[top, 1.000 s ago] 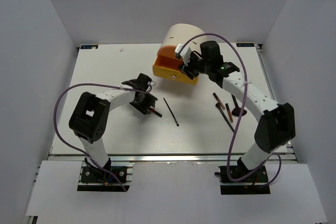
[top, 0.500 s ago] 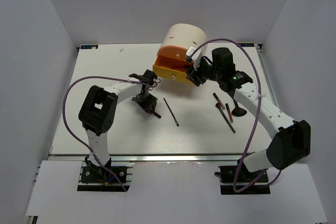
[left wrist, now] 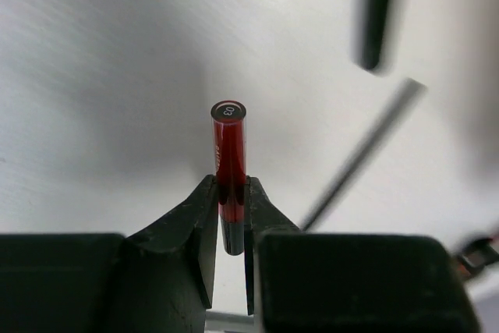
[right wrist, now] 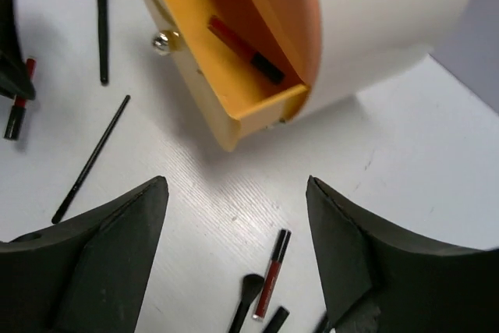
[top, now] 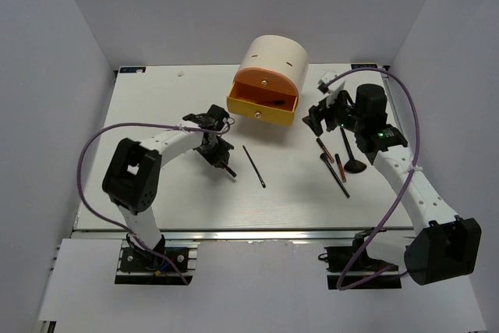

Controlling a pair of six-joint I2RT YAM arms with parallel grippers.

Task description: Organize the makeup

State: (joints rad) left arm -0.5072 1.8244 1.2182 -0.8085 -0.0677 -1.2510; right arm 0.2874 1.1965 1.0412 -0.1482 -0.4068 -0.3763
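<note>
A matching red-and-black stick is already in the drawer, so I will next move my left gripper up and outward over the open orange drawer point(top: 263, 107) and let go of the stick there.
My left gripper point(top: 219, 154) point(left wrist: 231, 189) is shut on the red part of a short red-and-black stick point(left wrist: 228, 142) point(top: 227, 166) low over the table left of centre. My right gripper point(top: 321, 117) point(right wrist: 234, 193) hangs open and holds nothing, just right of the cream case point(top: 271, 58). The case's orange drawer point(top: 263, 107) point(right wrist: 210, 52) is pulled out with another red-and-black stick point(right wrist: 245, 51) inside. A slim black stick point(top: 253, 166) point(right wrist: 90, 160) lies mid-table. A red gloss stick point(right wrist: 271, 274), brushes point(top: 351, 154) and other sticks point(top: 325, 150) lie under the right arm. A black brush point(right wrist: 101, 5) lies near the left gripper.
The table point(top: 156, 193) is white, with grey walls on three sides and a metal rail along its near edge. The case stands at the back centre, its drawer jutting toward the arms. Purple cables loop over both arms.
My right gripper has drawn back from the drawer to the right and opened wide. My left gripper has closed on the red-and-black stick.
</note>
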